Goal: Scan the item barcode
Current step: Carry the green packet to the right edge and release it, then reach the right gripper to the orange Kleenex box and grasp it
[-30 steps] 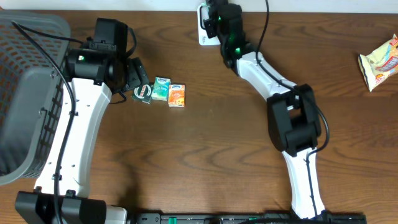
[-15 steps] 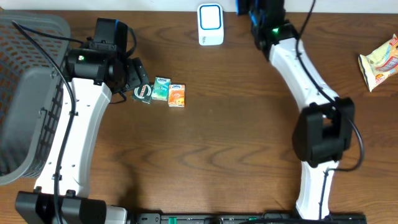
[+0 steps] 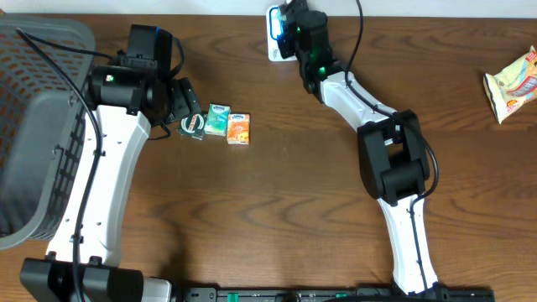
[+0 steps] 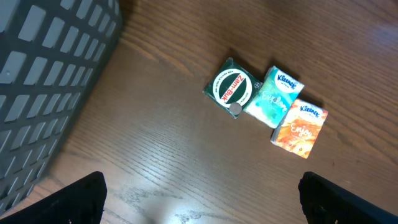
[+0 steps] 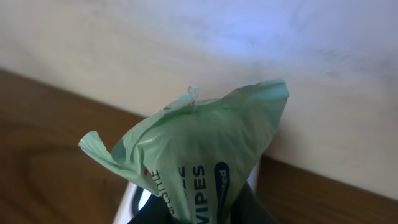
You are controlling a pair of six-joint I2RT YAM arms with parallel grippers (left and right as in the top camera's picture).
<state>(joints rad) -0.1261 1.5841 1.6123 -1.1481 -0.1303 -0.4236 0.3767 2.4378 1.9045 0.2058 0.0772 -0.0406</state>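
Observation:
My right gripper swings off the scanner (image 3: 273,42) next to release the wipes by the snack bag, since that spot lies to its right in the overhead view.
My right gripper (image 3: 294,23) is at the table's far edge, over the white scanner (image 3: 273,42). It is shut on a light green pack of wipes (image 5: 202,155), which fills the right wrist view and stands up out of the dark fingers (image 5: 245,208). A white corner of the scanner (image 5: 132,200) shows under the pack. From overhead the pack is hidden by the arm. My left gripper (image 4: 202,208) is open and empty, hanging above bare table just short of three small packs.
A green Zam-Buk tin (image 4: 231,88), a teal tissue pack (image 4: 273,96) and an orange tissue pack (image 4: 299,127) lie in a row. A grey basket (image 3: 33,126) stands at the left. A snack bag (image 3: 513,84) lies at the far right.
The right arm, which had swung to the right of the scanner half a second ago, is back over it with the pack. The left arm has not moved.

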